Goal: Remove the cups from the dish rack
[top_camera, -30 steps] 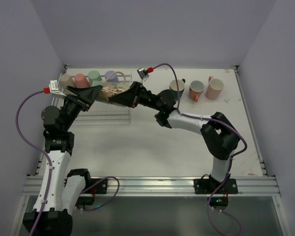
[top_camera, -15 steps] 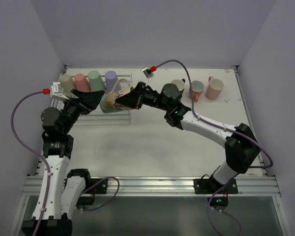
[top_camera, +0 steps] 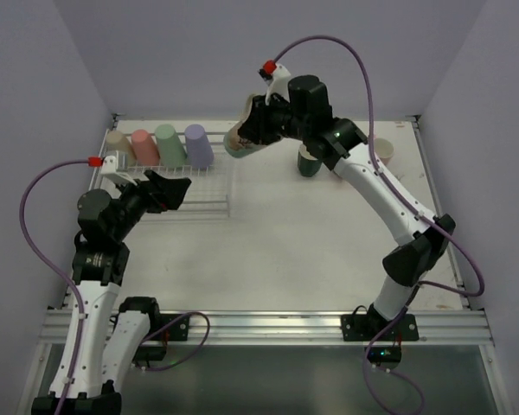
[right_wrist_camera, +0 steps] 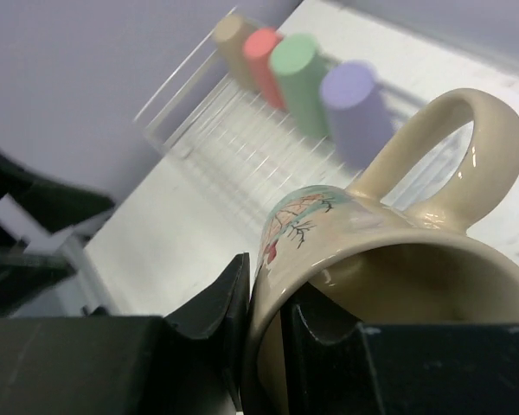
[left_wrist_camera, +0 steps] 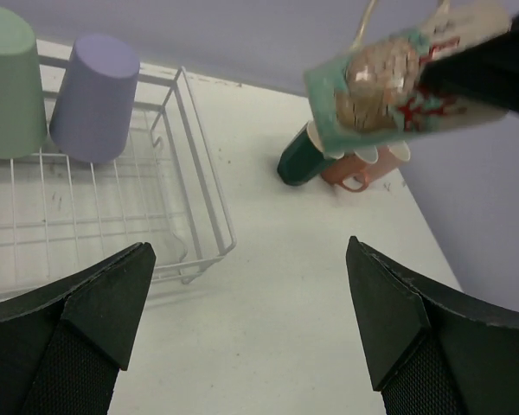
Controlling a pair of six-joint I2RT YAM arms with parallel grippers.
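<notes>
My right gripper needs to tilt down and lower the cream floral mug [top_camera: 240, 141] onto the free part of the table between the rack [top_camera: 209, 206] and the dark green mug.
My right gripper [top_camera: 258, 121] is shut on the wall of a cream floral mug [top_camera: 240, 141], one finger inside the rim and one outside [right_wrist_camera: 264, 333], and holds it tilted high above the table's rear. The mug [right_wrist_camera: 389, 251] fills the right wrist view and also shows in the left wrist view [left_wrist_camera: 389, 91]. The wire dish rack [top_camera: 209, 206] lies at the rear left with beige [top_camera: 115, 143], pink [top_camera: 144, 145], mint green [top_camera: 169, 143] and lilac [top_camera: 198, 145] cups upside down along its back. My left gripper [top_camera: 176, 190] is open and empty over the rack's front right part [left_wrist_camera: 251, 328].
A dark green mug [top_camera: 309, 162] stands on the table under my right arm, with a salmon mug [left_wrist_camera: 353, 170] to the right of it. Another pale mug [top_camera: 383, 149] is partly hidden by the arm. Side walls close in left and right.
My right gripper has lifted the floral mug up and to the right, away from the rack. My left gripper has drawn back from the mug and stands open.
</notes>
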